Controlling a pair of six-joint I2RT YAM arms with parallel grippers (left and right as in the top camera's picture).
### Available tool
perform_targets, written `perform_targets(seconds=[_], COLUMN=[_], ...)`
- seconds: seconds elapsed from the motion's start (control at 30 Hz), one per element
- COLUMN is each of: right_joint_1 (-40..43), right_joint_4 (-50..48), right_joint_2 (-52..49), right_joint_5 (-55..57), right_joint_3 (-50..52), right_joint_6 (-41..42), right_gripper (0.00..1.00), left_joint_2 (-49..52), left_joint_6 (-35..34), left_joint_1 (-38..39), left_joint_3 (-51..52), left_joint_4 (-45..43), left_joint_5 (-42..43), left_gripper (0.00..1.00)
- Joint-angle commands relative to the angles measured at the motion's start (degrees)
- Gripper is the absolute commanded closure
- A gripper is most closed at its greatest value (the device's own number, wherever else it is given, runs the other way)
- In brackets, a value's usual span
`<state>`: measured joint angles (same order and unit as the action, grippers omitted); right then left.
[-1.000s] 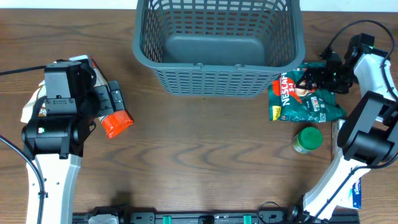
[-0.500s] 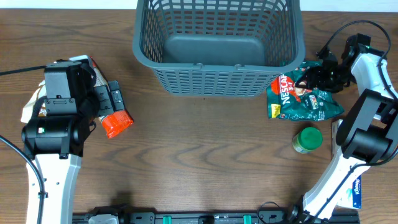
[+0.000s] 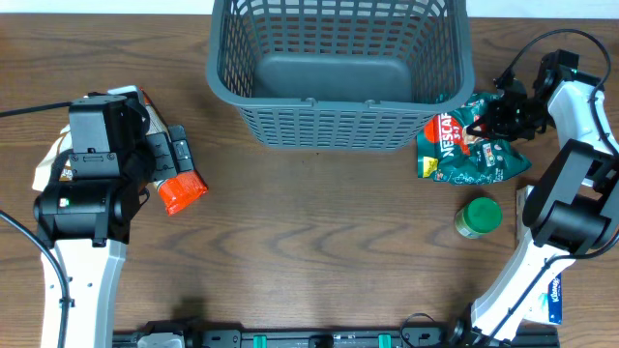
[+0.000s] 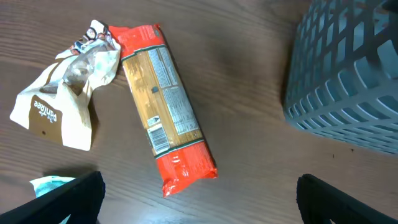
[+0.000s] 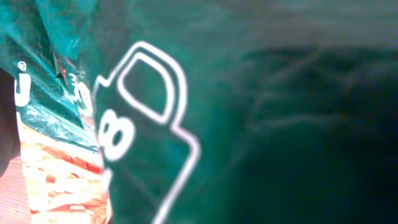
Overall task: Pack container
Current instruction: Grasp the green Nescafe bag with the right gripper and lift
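The robot's right gripper will next lift, go down past the basket's rim and let go of the packet inside the empty basket (image 3: 340,79), because the basket stands to the gripper's left in the overhead view.
The container (image 3: 338,124), a large dark grey lattice basket, stands empty at the back centre; its corner shows in the left wrist view (image 4: 348,74). Just right of it lies a green Nescafe packet (image 3: 466,157). My right gripper (image 3: 486,123) is shut on the packet's upper edge. The packet (image 5: 186,93) fills the right wrist view and hides the fingers. My left gripper (image 3: 177,150) hangs open over a long red packet (image 4: 163,106), its fingertips far apart and nothing between them.
A beige crumpled packet (image 4: 59,99) lies beside the red one at the left. A small green tub (image 3: 478,217) stands below the Nescafe packet. A blue and white item (image 3: 553,295) sits by the right arm's base.
My right gripper has gone from open to shut on the green packet, which has not yet been lifted. The left arm has not moved.
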<state>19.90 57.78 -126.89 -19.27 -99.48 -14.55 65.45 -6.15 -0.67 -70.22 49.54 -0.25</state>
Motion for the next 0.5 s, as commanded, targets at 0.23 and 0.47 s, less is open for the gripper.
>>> perform_targets(seconds=[0.23,0.47], right_joint_1=[-1.1,-1.1], right_joint_4=[-0.8,-2.8], right_joint_2=[1.1,10.5], right_joint_5=[7.5,13.4], right_joint_3=[2.4,2.4], right_joint_6=[2.4,5.5], right_gripper=[0.99,0.99], left_joint_2=[-0.5,-0.5], left_joint_6=[0.5,0.5], left_joint_1=[-0.3,-0.3], left_joint_3=[-1.1,-1.1], left_joint_4=[0.2,0.2], left_joint_5=[-0.5,-0.5], left_gripper=[0.01,0.01])
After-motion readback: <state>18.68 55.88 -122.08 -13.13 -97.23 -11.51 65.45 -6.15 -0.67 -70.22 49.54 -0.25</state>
